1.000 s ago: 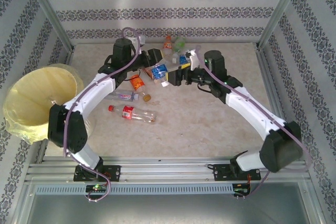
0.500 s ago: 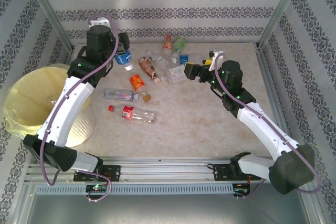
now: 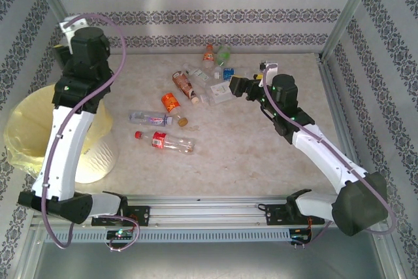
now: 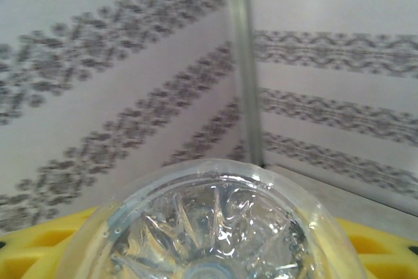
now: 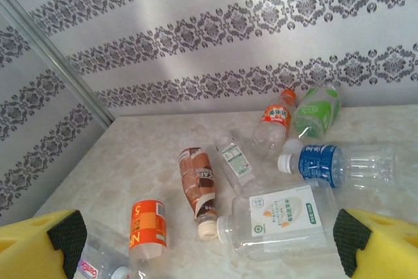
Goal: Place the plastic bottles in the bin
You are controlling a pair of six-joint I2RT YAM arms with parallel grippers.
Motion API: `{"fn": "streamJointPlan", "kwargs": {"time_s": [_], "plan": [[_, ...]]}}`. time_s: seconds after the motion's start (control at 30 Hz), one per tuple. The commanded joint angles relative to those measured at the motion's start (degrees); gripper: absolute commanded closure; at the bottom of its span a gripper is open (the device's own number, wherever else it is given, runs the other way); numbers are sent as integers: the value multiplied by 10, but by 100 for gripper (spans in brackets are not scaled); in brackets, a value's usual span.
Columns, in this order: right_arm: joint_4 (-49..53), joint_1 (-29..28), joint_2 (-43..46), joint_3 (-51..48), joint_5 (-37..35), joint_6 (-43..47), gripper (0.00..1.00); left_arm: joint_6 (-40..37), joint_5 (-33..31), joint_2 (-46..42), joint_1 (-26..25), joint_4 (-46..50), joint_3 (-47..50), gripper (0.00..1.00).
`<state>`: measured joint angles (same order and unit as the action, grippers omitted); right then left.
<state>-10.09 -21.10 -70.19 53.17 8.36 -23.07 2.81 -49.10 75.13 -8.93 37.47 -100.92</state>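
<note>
I will swing my left gripper back and down over the bin's opening and release the clear bottle there, because that opening is below my gripper and back from it.
My left gripper [image 3: 62, 44] is raised at the far left, above the back rim of the bin [image 3: 29, 132], a round bucket lined with a pale yellow bag. It is shut on a clear plastic bottle [image 4: 212, 227], whose ribbed base sits between the yellow fingers [image 4: 382, 253]. My right gripper [image 3: 238, 87] hangs open just right of the pile, nothing between its fingers [image 5: 353, 243]. Several bottles lie on the table: brown [image 5: 199, 184], orange [image 5: 147, 223], a wide white-labelled one [image 5: 287, 217], blue-labelled [image 5: 326, 163], orange-capped [image 5: 275, 119], green [image 5: 317, 112].
Nearer the front lie a clear bottle [image 3: 150, 119] and a red-capped one [image 3: 163, 140]. Patterned walls and metal corner posts [image 3: 55, 8] close in the table on three sides. The bin stands on the table's left side.
My left arm has swung up and left with the clear bottle, from the pile to above the bin's far rim. The right arm drew back from the pile, then held still, open.
</note>
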Motion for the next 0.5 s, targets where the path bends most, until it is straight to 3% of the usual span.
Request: {"fn": "streamJointPlan", "kwargs": {"time_s": [0.0,0.2,0.3,0.47], "plan": [[-10,6,-4,26,-7,-12,2,-27,-50,-27,56,20,16,46],[9,7,-17,47,-2,-4,2,64,-82,-79,160,98,72,48],[14,7,-30,59,8,-4,2,142,-33,-110,209,148,117,48],[32,8,-52,85,34,-5,2,203,12,-136,265,190,171,48]]}}
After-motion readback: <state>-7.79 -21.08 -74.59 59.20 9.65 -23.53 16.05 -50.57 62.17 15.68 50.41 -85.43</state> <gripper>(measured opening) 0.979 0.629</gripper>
